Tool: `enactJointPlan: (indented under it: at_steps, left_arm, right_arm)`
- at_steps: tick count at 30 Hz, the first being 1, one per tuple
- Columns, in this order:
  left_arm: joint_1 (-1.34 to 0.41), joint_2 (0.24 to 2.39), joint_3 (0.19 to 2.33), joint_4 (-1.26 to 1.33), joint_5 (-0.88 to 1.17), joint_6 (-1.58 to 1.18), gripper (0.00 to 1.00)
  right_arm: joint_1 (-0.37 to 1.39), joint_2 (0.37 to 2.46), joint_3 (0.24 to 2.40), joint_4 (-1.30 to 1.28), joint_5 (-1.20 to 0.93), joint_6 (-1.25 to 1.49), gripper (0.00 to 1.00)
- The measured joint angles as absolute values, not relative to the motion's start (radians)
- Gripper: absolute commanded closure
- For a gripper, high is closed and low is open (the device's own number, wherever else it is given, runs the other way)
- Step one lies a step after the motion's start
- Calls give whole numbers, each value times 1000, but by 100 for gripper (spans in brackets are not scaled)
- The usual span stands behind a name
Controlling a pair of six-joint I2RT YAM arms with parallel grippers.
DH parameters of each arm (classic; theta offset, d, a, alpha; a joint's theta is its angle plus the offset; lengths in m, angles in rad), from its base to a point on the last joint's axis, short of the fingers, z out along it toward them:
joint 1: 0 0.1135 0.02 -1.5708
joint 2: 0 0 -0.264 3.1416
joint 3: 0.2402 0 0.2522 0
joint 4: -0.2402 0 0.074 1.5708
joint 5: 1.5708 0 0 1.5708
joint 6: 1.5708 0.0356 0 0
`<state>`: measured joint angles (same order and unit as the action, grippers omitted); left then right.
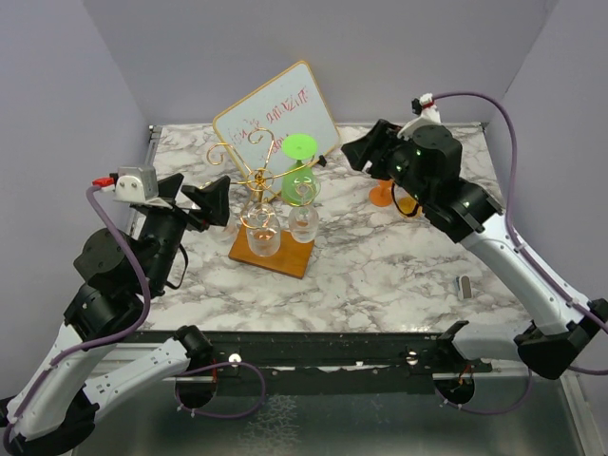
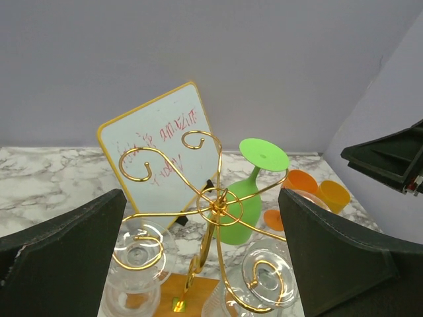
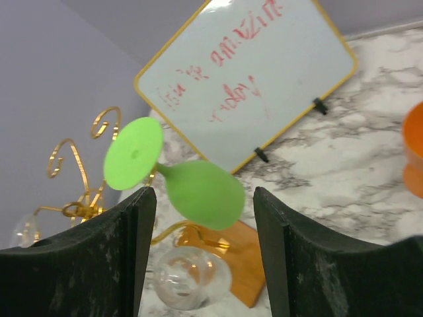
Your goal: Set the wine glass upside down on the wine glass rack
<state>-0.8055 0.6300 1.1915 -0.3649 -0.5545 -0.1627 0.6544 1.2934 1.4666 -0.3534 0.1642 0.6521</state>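
Observation:
My right gripper tips down and toward the right in its wrist view onto the orange wine glass's rim next, because that glass stands off the rack.
The gold wire wine glass rack stands on its brown wooden base at mid-table. A green wine glass hangs on its far arm upside down and tilted, foot up. Two clear glasses hang on the near arms. My right gripper is open just right of the green glass, which shows between its spread fingers, untouched. My left gripper is open and empty left of the rack. The green glass shows behind the rack there.
A tilted whiteboard with red writing stands behind the rack. Orange cups sit under the right arm and also show in the left wrist view. A small grey object lies at the right. Purple walls enclose the marble table.

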Motion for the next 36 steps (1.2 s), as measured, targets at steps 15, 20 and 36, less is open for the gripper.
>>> enactJointPlan:
  at_steps: [15,20,36]
  left_arm:
    - [-805,680,1218,-389,-391,-183,1]
    - [-805,697,1231,-400,-353,-202,1]
    - [-805,765,1279,-432,-314,-256,1]
  right_arm:
    - [566,1349,1333,-475,528,385,34]
    - [480,1504,1383,-474,484,339,39]
    - [412,1765,1522,-477,313,210,53]
